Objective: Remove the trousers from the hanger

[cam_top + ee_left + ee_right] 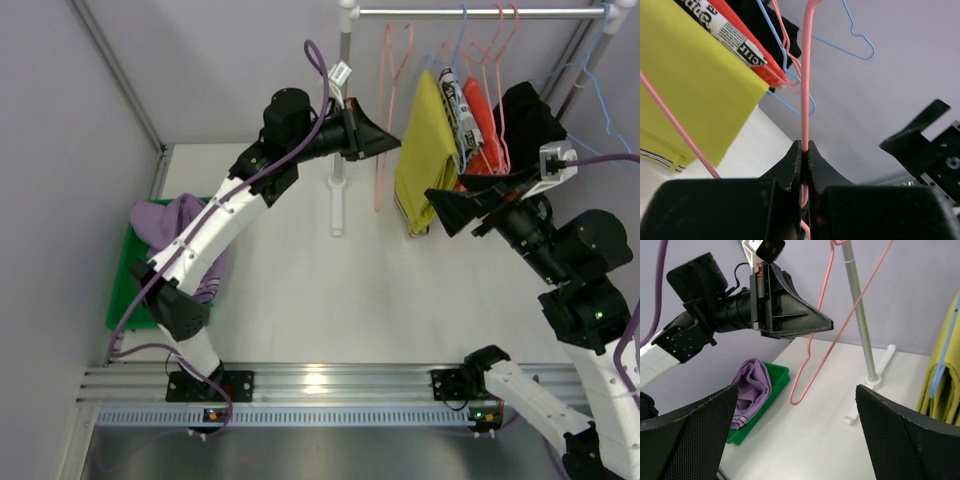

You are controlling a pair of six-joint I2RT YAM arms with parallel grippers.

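Note:
I need to move the pink hanger's wire in my left gripper outward toward the rack's bar (396, 14) next and let go of it, because the hanger is already bare of the trousers (175, 222).
The thin pink hanger (379, 185) hangs bare beside the rack pole, with nothing draped on it. My left gripper (378, 142) is shut on its wire; in the left wrist view the black jaws (804, 147) pinch the pink hanger (805, 90), which runs straight up out of them. The lilac trousers (175, 222) lie bunched in a green tray (125, 285) at the table's left edge. My right gripper (442, 210) stands open and holds nothing, to the right of the hanger. Its wrist view shows the hanger (816, 375), the trousers (752, 387) in the tray (782, 375) and its own open gripper (797, 440).
A grey rack pole (340, 120) with a white foot stands mid-table. On the rail hang a mustard-yellow garment (425, 150), a red-orange one (480, 125), a black one (530, 120) and light blue wire hangers (600, 80). The right arm is close below them.

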